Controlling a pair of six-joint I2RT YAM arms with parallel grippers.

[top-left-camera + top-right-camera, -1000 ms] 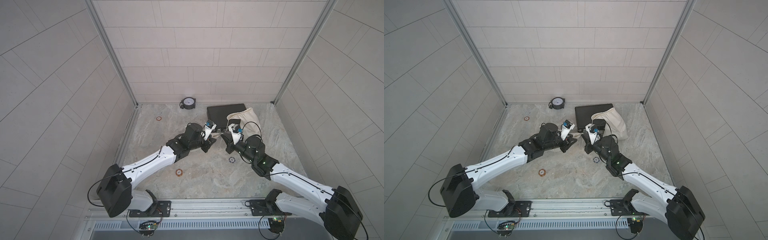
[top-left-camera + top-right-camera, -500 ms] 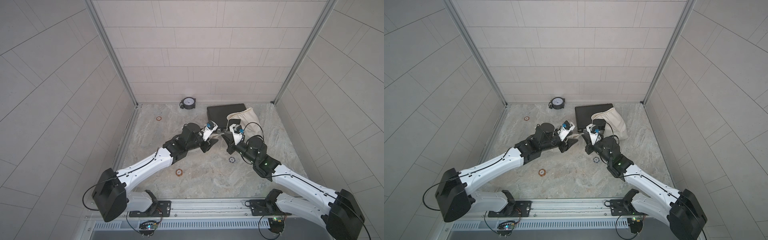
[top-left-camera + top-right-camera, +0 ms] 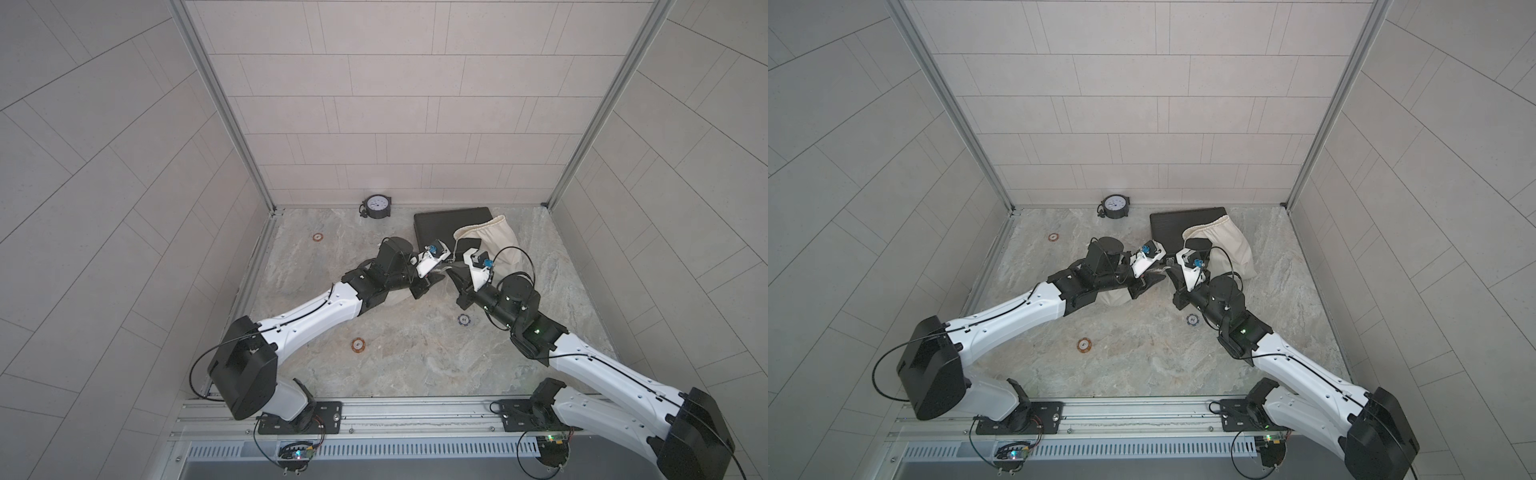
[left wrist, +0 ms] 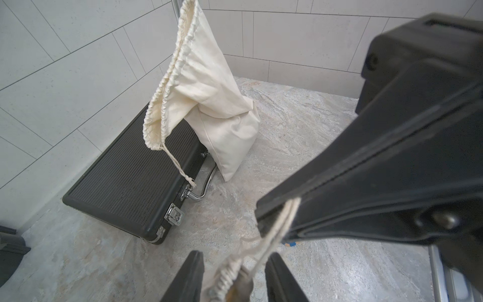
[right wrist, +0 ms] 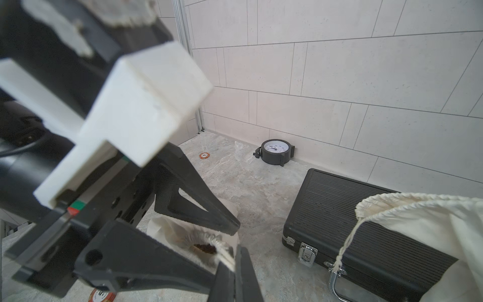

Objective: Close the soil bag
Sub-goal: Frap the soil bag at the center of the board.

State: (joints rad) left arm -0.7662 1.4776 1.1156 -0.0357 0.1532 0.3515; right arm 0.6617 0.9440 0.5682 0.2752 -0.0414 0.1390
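Observation:
I should next keep hold of the drawstring and move my right gripper away from the gathered neck (image 5: 217, 242), which is just off its fingers, between my left gripper's fingers.
The soil bag (image 5: 183, 235) is a small cream drawstring pouch on the floor between my two arms, its mouth gathered small with dark soil showing inside. In both top views only a patch of the soil bag (image 3: 397, 298) (image 3: 1115, 297) shows under my left wrist. My right gripper (image 5: 235, 264) (image 4: 261, 217) (image 3: 453, 270) is shut on the bag's drawstring (image 4: 277, 230), which runs taut from the neck. My left gripper (image 4: 234, 255) (image 3: 434, 279) is open, with one finger on each side of the gathered neck and a gap on both sides.
A second, larger cream bag (image 3: 490, 241) leans on a black ribbed case (image 3: 440, 224) at the back right, its loose cord hanging over the latches. A small round gauge (image 3: 376, 206) stands by the back wall. Three poker chips (image 3: 358, 345) (image 3: 464, 320) (image 3: 318, 237) lie on the floor.
My left jaws widened briefly, then narrowed again around the bag's neck. My right gripper stayed shut on the drawstring and hardly moved.

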